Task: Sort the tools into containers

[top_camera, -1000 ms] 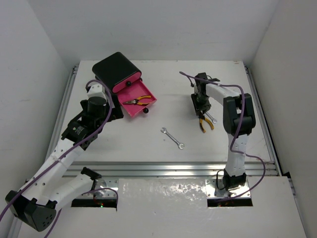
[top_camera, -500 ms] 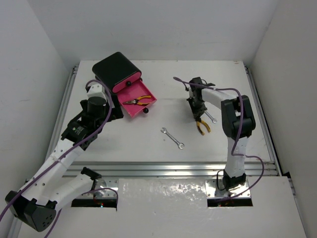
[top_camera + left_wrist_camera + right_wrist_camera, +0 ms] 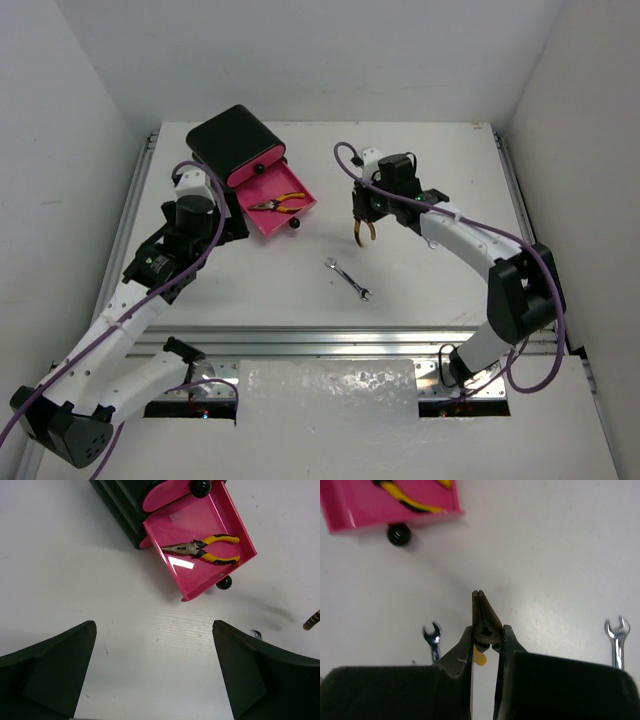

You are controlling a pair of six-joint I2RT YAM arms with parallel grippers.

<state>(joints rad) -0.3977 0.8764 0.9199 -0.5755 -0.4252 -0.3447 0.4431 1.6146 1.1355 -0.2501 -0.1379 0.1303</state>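
Note:
Matching pliers already lie inside the open pink drawer, and the drawer's bare bottom is to the left of my right gripper in the top view. My right gripper should turn as it swings over that bare bottom.
The black box [image 3: 235,140] stands at the back left, its middle pink drawer [image 3: 300,211] pulled out with yellow-and-black pliers [image 3: 280,203] inside. My right gripper [image 3: 362,222] is shut on the second pliers [image 3: 362,234] and holds them above the table right of the drawer; in the right wrist view the pliers' nose [image 3: 481,611] sticks out between my gripper's [image 3: 484,632] fingers. One silver wrench [image 3: 348,279] lies mid-table. My left gripper [image 3: 155,670] is open and empty, left of the drawer [image 3: 200,525]. No screwdrivers show.
The right wrist view shows two wrenches on the table, one on the left [image 3: 434,639] and one on the right [image 3: 617,640], and the drawer's black knob [image 3: 398,534]. White walls close in the table on three sides. A metal rail runs along the near edge.
My right gripper has lifted the pliers from the table's right side and carried them left toward the open drawer. The left arm has not moved.

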